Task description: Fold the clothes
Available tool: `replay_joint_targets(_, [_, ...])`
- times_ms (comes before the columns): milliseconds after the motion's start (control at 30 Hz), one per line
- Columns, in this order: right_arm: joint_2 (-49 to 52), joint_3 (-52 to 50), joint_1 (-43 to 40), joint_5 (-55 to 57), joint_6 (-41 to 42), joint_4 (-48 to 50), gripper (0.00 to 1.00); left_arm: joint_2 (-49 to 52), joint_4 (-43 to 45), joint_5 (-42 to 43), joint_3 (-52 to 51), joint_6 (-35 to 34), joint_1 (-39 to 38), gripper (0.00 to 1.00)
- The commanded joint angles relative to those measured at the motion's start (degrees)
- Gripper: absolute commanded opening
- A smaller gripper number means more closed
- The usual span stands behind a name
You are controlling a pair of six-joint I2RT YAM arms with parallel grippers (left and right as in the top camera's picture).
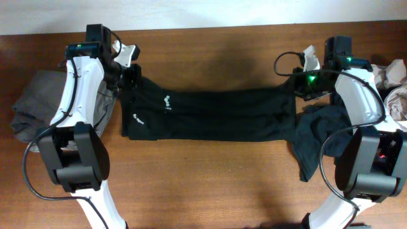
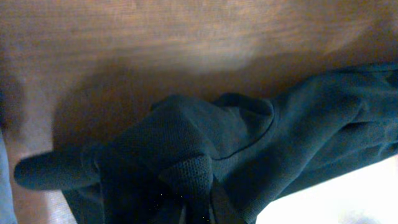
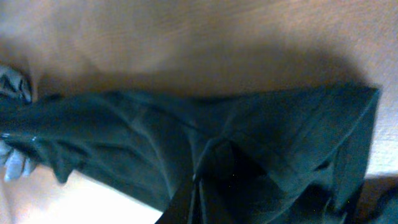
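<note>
My right gripper comes back and down onto the T-shirt's end by its loose part next and releases the far corner, as it's still held taut.
A black T-shirt (image 1: 210, 114) with small white logo marks lies stretched left to right across the brown table, folded lengthwise into a long band. My left gripper (image 1: 129, 77) is shut on its far left corner; the left wrist view shows black cloth (image 2: 205, 155) bunched between the fingers. My right gripper (image 1: 304, 86) is shut on its far right corner, and the right wrist view shows the black cloth (image 3: 205, 137) pulled taut from the jaws. Another dark garment lies toward the front right.
A grey garment (image 1: 38, 102) lies crumpled at the left edge behind my left arm. Light beige and white garments (image 1: 394, 83) are heaped at the right edge. Bare wood table (image 1: 210, 184) lies in front of the shirt.
</note>
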Motion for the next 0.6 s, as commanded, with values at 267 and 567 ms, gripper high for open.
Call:
replay_joint_targets(267, [-1.81, 0.70, 1.03, 5.64, -2.82, -16.83, 0.04, -1.95, -10.23, -5.66, 0.83, 0.74, 0.39, 0.27])
replay_joint_targets(567, [-1.79, 0.68, 1.03, 24.30, 6.25, -19.39, 0.04, -1.95, -11.80, -6.43, 0.83, 0.72, 0.39, 0.26])
